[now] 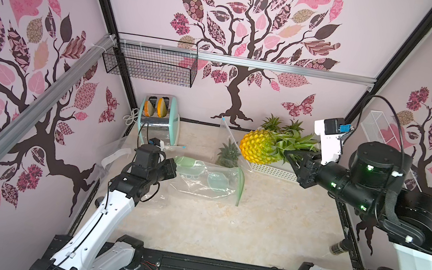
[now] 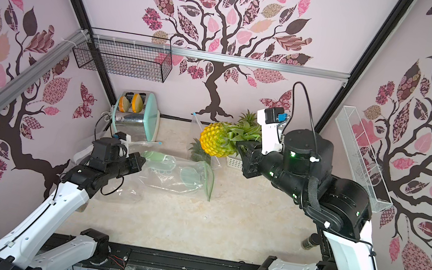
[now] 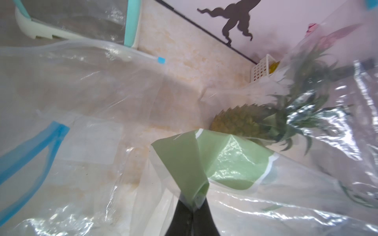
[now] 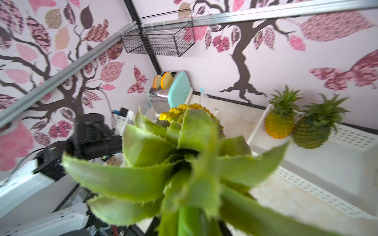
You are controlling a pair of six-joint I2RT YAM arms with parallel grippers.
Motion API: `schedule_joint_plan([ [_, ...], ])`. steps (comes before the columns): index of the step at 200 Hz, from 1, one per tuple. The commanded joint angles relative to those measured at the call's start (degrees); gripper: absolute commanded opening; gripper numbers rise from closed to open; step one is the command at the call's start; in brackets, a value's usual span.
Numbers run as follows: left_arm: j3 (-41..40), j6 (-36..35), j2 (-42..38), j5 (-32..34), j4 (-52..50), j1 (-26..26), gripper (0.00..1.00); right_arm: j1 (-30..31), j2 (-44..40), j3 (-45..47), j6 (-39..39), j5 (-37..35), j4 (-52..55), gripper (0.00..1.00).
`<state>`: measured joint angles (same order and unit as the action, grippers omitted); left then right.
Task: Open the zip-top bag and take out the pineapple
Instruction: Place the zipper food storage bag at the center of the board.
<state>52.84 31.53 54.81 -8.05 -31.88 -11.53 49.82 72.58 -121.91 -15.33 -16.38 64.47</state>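
My left gripper is holding the bag's corner, and the yellow pineapple hangs outside the bag. I should move my left gripper outward toward the tabletop before the toaster and release the corner.
The yellow pineapple hangs in the air over the back right of the table, outside the bag. My right gripper is shut on its green crown; the leaves hide the fingers in the right wrist view. The clear zip-top bag with green print is held up by its left end, its green-edged mouth gaping toward the right. My left gripper is shut on the bag's green-printed closed end.
A dark green pineapple sits in another clear bag behind the green-printed one. A white basket at the back right holds two pineapples. A toaster stands at the back left. More clear bags lie by my left arm.
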Motion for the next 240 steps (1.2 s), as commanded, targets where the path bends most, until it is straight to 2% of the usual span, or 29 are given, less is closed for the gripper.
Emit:
schedule_joint_plan([
  [1,6.5,-0.7,0.1,-2.0,0.1,0.4,0.00,-0.2,2.4,-2.4,3.6,-13.8,1.4,0.00],
  [17,11.6,-2.0,1.6,-2.8,-0.1,0.6,0.00,-4.6,3.9,-2.4,4.5,-14.5,2.7,0.00],
  [43,21.5,-6.3,5.1,-1.8,-4.7,0.7,0.00,-16.9,3.6,0.8,6.2,-6.9,-1.1,0.00],
  [75,28.0,-11.9,9.0,1.1,-7.9,1.5,0.00,-29.3,5.2,6.5,7.1,0.6,-2.8,0.00],
  [114,30.1,-13.3,14.0,-1.3,-8.1,9.9,0.00,-39.2,8.5,9.0,8.3,6.9,-6.0,0.00],
  [154,30.9,-14.7,17.9,0.4,-9.8,17.1,0.00,-42.1,15.6,5.1,9.2,5.9,-5.8,0.00],
  [240,25.2,-16.2,20.2,9.1,-9.3,17.4,0.00,-45.0,29.2,0.7,6.9,5.7,-6.2,0.00],
])
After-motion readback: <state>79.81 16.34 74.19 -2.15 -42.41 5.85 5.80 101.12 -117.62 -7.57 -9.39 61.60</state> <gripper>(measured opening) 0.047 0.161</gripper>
